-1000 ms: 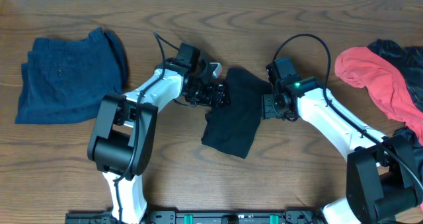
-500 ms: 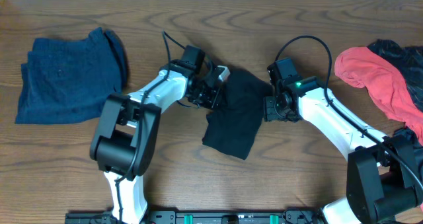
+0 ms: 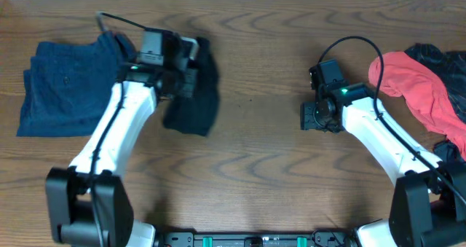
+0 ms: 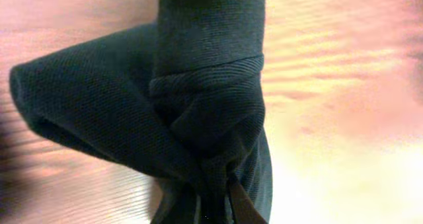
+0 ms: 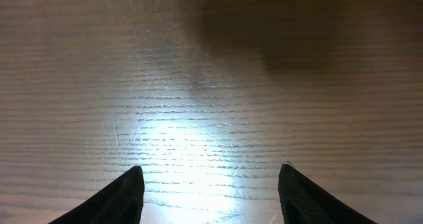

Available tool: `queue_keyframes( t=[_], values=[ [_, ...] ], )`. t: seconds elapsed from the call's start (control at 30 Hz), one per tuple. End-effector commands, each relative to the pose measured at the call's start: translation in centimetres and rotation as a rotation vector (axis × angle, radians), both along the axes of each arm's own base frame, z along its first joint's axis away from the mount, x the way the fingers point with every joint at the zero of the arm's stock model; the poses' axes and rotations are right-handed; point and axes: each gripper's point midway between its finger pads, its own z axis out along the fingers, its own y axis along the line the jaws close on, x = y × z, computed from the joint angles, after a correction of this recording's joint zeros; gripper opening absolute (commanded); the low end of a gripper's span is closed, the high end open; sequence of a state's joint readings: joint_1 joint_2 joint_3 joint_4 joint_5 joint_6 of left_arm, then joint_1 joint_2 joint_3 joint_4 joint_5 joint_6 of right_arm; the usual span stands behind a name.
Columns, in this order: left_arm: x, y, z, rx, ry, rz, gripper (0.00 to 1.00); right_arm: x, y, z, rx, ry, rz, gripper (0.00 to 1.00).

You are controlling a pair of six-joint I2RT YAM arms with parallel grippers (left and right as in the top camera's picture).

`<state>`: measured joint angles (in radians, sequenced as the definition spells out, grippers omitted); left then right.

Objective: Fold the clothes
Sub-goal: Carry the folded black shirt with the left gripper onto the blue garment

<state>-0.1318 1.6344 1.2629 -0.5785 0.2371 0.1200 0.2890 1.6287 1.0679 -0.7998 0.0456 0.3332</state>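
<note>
The folded dark blue garment (image 3: 73, 79) lies to the left of my left gripper in the overhead view, so next I will swing my left gripper over it and let go of the black garment (image 3: 193, 105) there.
A folded black garment (image 3: 193, 105), one of the clothes, hangs bunched from my left gripper (image 3: 188, 63), which is shut on its upper edge. This is at the back left of the table, just right of a folded dark blue garment (image 3: 73, 79). In the left wrist view the black fabric (image 4: 198, 85) fills the middle, pinched between the fingertips (image 4: 241, 207) at the bottom. My right gripper (image 3: 312, 117) is right of centre, open over bare wood (image 5: 211, 85), with nothing between its fingers (image 5: 112, 201).
A crumpled red garment (image 3: 419, 87) lies at the right edge of the table, with another dark piece (image 3: 437, 57) behind it. The wooden table (image 3: 255, 167) shows between the two arms.
My left gripper closed on the black garment and carried it from the table's centre to the back left, beside the blue garment. The right gripper drew slightly right, clear of the cloth.
</note>
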Motion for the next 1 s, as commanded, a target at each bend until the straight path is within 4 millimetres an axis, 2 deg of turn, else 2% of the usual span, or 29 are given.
queue_keyframes(
  t=[0.0,0.4,0.6,0.73,0.97],
  values=[
    [0.9,4.2,2.3,0.125,-0.092,0.089,0.06,0.7,-0.3,1.3,0.003,-0.04,-0.021,0.64],
    [4.6,13.8,8.3,0.145,-0.351,0.324,0.06,0.2,-0.4,1.2,-0.003,-0.023,-0.021,0.64],
    [5.0,18.7,9.8,0.164,-0.423,0.429,0.06,0.2,-0.4,1.2,-0.003,-0.02,-0.021,0.64],
    [4.4,22.2,9.6,0.178,-0.421,0.509,0.07,0.2,-0.5,1.2,-0.007,-0.022,-0.021,0.64],
    [3.4,28.0,6.4,0.199,-0.355,0.626,0.07,0.2,-0.8,1.2,-0.025,-0.022,-0.025,0.64]
  ],
)
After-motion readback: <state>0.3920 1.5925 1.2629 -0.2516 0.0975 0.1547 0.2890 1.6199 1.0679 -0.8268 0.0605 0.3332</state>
